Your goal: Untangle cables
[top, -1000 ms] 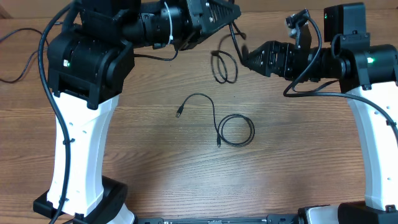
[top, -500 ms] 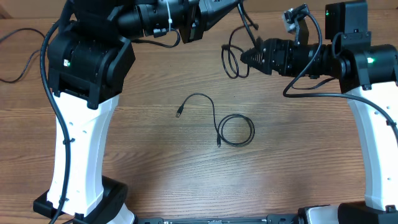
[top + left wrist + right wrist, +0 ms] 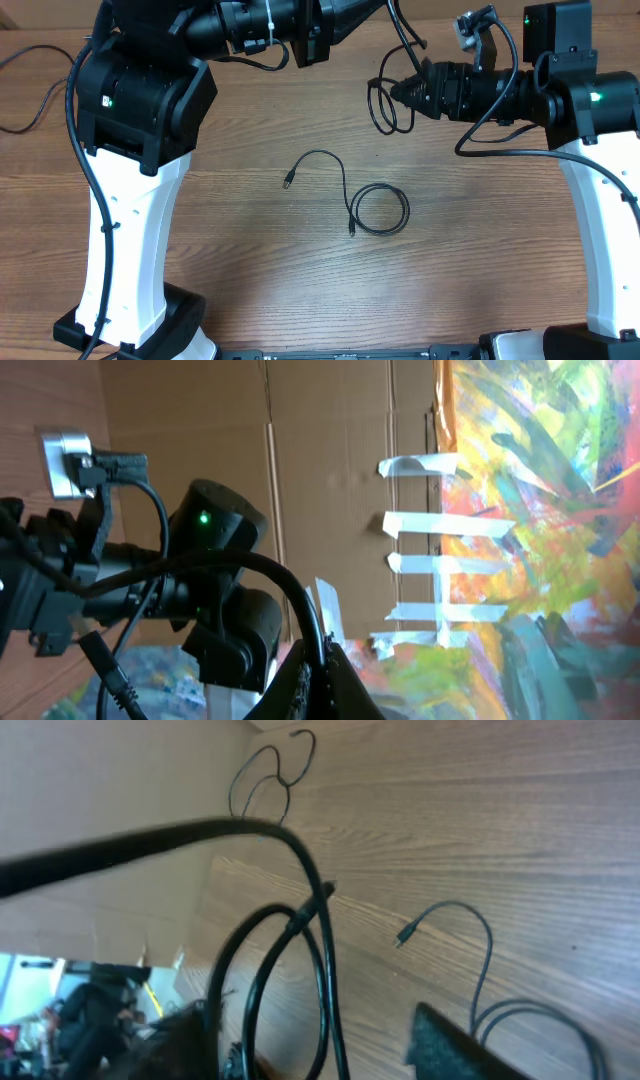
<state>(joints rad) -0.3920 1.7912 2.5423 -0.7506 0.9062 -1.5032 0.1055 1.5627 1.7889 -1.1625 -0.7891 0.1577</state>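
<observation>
My left gripper lowers to its left in the overhead view from the loops and releases the cable next, since bare tabletop lies there below the gripper.
One thin black cable (image 3: 381, 105) hangs in loops from my left gripper (image 3: 383, 8) at the top edge of the overhead view. In the left wrist view the left gripper (image 3: 322, 672) is shut on that cable (image 3: 300, 595). My right gripper (image 3: 396, 95) reaches in from the right at the height of the hanging loops. Its fingers (image 3: 455, 1045) stand apart in the right wrist view, with the loop strands (image 3: 322, 975) running between them and not pinched. A second cable (image 3: 380, 211) lies on the table as a small coil, its tail ending in a plug (image 3: 289, 183).
The white arm columns stand at the left (image 3: 125, 250) and right (image 3: 600, 250) of the wooden table (image 3: 250, 280). A thin black cord (image 3: 30, 110) trails off the far left edge. A cardboard wall (image 3: 330, 440) stands behind.
The hanging loops have swung right towards the right gripper. The right gripper's fingers have narrowed around them. The cable on the table has not moved.
</observation>
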